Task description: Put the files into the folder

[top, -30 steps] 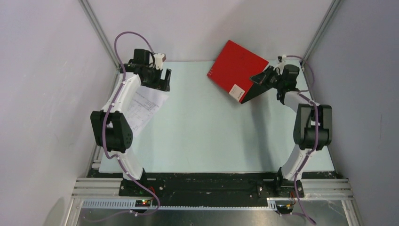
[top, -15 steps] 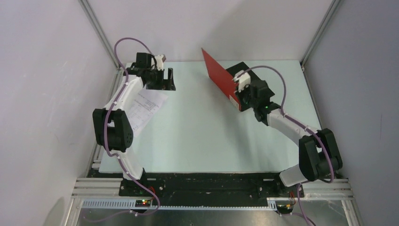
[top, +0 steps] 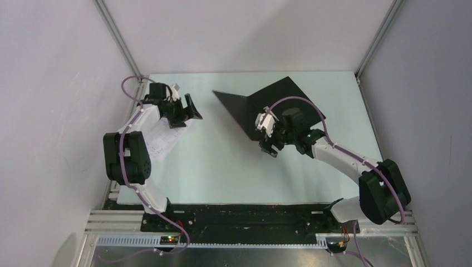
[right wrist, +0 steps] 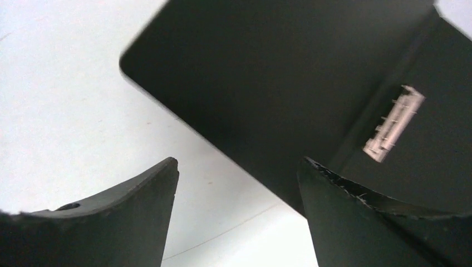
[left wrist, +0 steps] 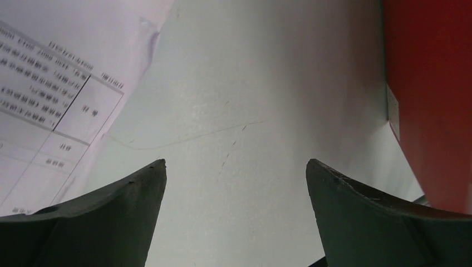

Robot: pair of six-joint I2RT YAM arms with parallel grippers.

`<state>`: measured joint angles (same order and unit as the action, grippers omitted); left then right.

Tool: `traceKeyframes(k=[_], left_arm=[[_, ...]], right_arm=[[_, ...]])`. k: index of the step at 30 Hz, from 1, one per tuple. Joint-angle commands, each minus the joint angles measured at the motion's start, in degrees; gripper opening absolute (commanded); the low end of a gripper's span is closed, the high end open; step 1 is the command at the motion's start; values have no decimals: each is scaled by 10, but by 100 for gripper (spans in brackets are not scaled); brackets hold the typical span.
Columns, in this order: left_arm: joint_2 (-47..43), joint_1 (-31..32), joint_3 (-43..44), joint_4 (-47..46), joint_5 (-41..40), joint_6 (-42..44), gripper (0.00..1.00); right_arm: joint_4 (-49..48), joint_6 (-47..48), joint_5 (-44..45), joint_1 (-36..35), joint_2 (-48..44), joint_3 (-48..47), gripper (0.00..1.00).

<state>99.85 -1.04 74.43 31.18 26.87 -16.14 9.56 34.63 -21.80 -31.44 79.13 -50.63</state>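
Note:
My right gripper moves outward next, turns in line, then moves down onto the clip's near end (right wrist: 377, 148), as the metal clip sits slanted in the wrist view.
The folder (top: 289, 94) lies open at the back middle, black inside facing up, a small metal clip (right wrist: 394, 123) near its spine. Its left cover (top: 236, 108) stands tilted, and the left wrist view shows that cover's red outside (left wrist: 428, 83) with a white label (left wrist: 393, 108). My right gripper (top: 269, 149) hangs open just in front of the folder's near edge (right wrist: 278, 72), holding nothing. The files (top: 161, 139), white printed sheets, lie at the left edge, partly under my left arm. My left gripper (top: 192, 114) is open over bare table beside the files (left wrist: 55, 83).
A pale green mat (top: 234, 167) covers the table, with grey walls close on three sides. Aluminium posts (top: 117, 39) rise at the back corners. The arm bases sit on a black rail (top: 239, 217) at the near edge.
My right gripper swung the red cover over to the left, then let go and opened; the folder now shows its black inside. My left gripper shifted slightly left and nearer.

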Motion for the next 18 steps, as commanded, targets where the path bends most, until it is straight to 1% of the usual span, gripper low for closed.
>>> traceKeyframes(k=[1, 4, 7, 9, 13, 14, 15, 17, 18], left_arm=[[-59, -8, -31, -54, 47, -39, 100], [-85, -9, -52, -73, 59, -41, 100], [-89, -7, -60, -80, 62, -42, 100], [-76, -3, -60, -81, 52, -45, 100], [-31, 15, -43, -81, 20, -58, 100], [-25, 21, -39, -81, 14, -61, 100], [-13, 30, -32, -81, -4, -66, 100], [2, 37, -22, -81, -24, -73, 100], [7, 38, -20, -81, -27, -73, 100]], right_arm=[[43, 19, -127, 6, 15, -28, 84], [55, 2, -174, 8, 32, -45, 85], [36, -61, -173, 17, 49, -62, 85], [24, -110, -172, 40, 49, -71, 85], [24, -224, -172, 131, 68, -119, 83], [29, -235, -154, 156, 84, -143, 80], [36, -248, -142, 166, 92, -166, 79], [42, -253, -104, 189, 118, -198, 72], [44, -251, -68, 194, 137, -208, 66]])
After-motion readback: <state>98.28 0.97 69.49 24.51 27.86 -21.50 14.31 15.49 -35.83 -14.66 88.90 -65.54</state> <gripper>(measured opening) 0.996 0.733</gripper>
